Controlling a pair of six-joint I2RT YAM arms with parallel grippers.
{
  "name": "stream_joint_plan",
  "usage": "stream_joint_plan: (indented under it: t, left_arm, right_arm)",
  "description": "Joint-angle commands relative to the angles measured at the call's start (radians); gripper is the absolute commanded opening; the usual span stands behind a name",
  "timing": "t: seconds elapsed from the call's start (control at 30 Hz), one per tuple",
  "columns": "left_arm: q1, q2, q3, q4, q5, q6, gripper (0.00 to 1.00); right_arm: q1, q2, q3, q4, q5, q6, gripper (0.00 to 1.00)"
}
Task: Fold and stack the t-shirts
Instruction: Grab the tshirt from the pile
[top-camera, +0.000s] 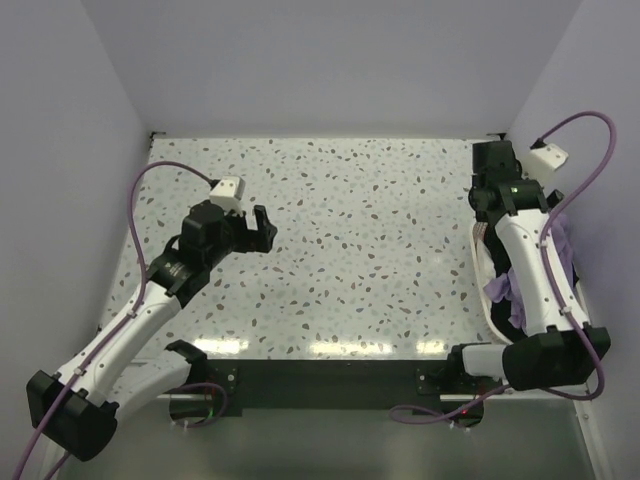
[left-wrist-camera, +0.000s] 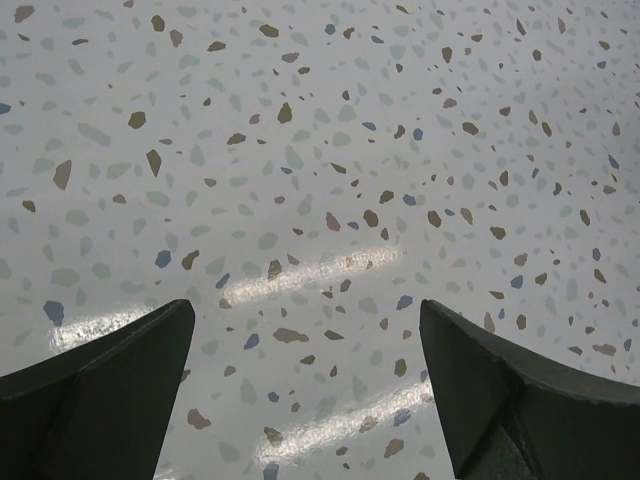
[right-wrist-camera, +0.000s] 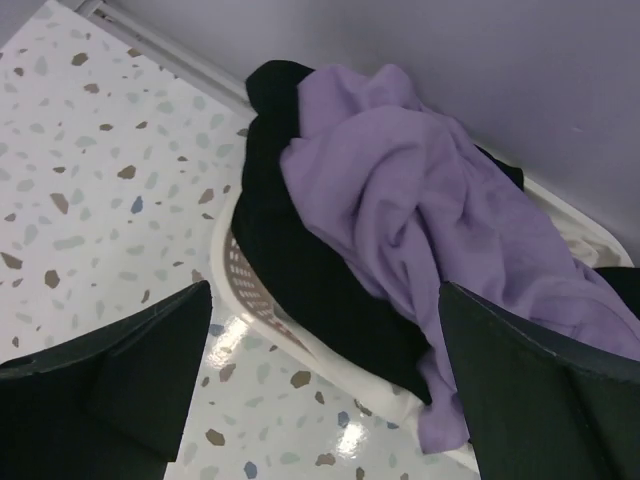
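The lavender t-shirt's edge (right-wrist-camera: 424, 298) along the black t-shirt lies below my right gripper and toward my base. My right gripper moves down and draws back onto it next.
A pale lavender t-shirt (right-wrist-camera: 420, 200) lies crumpled on top of a black t-shirt (right-wrist-camera: 300, 260) in a white basket (right-wrist-camera: 250, 295) by the right wall. In the top view the lavender t-shirt (top-camera: 562, 250) shows behind my right arm, spilling over the basket (top-camera: 481, 255). My right gripper (right-wrist-camera: 325, 300) hovers open by the back end of the basket, nothing between its fingers; in the top view the right gripper (top-camera: 488, 195) is at the far right. My left gripper (left-wrist-camera: 307, 310) is open over bare speckled table, and the top view shows the left gripper (top-camera: 262, 228) left of centre.
The speckled table (top-camera: 370, 230) is boxed in by pale walls at the back and on both sides. The basket fills the right edge, partly under my right arm. Purple cables loop over both arms.
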Motion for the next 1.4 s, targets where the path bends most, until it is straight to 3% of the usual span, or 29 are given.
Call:
stream_joint_plan:
  t: [0.0, 0.2, 0.57, 0.87, 0.97, 1.0, 1.07, 1.1, 1.3, 1.37]
  left_arm:
    - [0.003, 0.001, 0.039, 0.018, 0.035, 0.003, 1.00]
    - [0.000, 0.002, 0.033, 0.020, 0.066, -0.004, 1.00]
    - [-0.009, 0.021, 0.029, 0.023, 0.078, -0.008, 1.00]
    - [-0.009, 0.032, 0.027, 0.022, 0.080, -0.010, 1.00]
    - [-0.009, 0.032, 0.027, 0.022, 0.080, -0.010, 1.00]
    - [-0.009, 0.035, 0.027, 0.022, 0.080, -0.010, 1.00]
    - [-0.009, 0.035, 0.029, 0.023, 0.080, -0.010, 1.00]
    - [-0.009, 0.036, 0.030, 0.022, 0.080, -0.010, 1.00]
    - [-0.009, 0.033, 0.032, 0.023, 0.101, -0.010, 1.00]
    - [-0.009, 0.033, 0.033, 0.022, 0.098, -0.008, 1.00]
  right_arm:
    - [-0.023, -0.085, -0.044, -0.121, 0.093, 0.112, 0.99]
    - [-0.039, -0.220, -0.231, -0.156, 0.180, 0.220, 0.96]
    - [-0.126, -0.198, -0.346, -0.210, 0.222, 0.270, 0.96]
    - [-0.250, -0.216, -0.474, 0.010, 0.044, 0.129, 0.85]
    - [-0.266, -0.210, -0.481, 0.030, 0.021, 0.126, 0.74]
    - [-0.266, -0.213, -0.474, 0.022, 0.010, 0.132, 0.54]
    - [-0.266, -0.230, -0.442, -0.016, -0.001, 0.143, 0.23]
    - [-0.266, -0.260, -0.428, -0.016, -0.017, 0.120, 0.00]
    - [-0.266, -0.360, -0.216, -0.056, -0.145, -0.004, 0.00]
    - [-0.266, -0.383, -0.117, -0.046, -0.264, -0.041, 0.00]
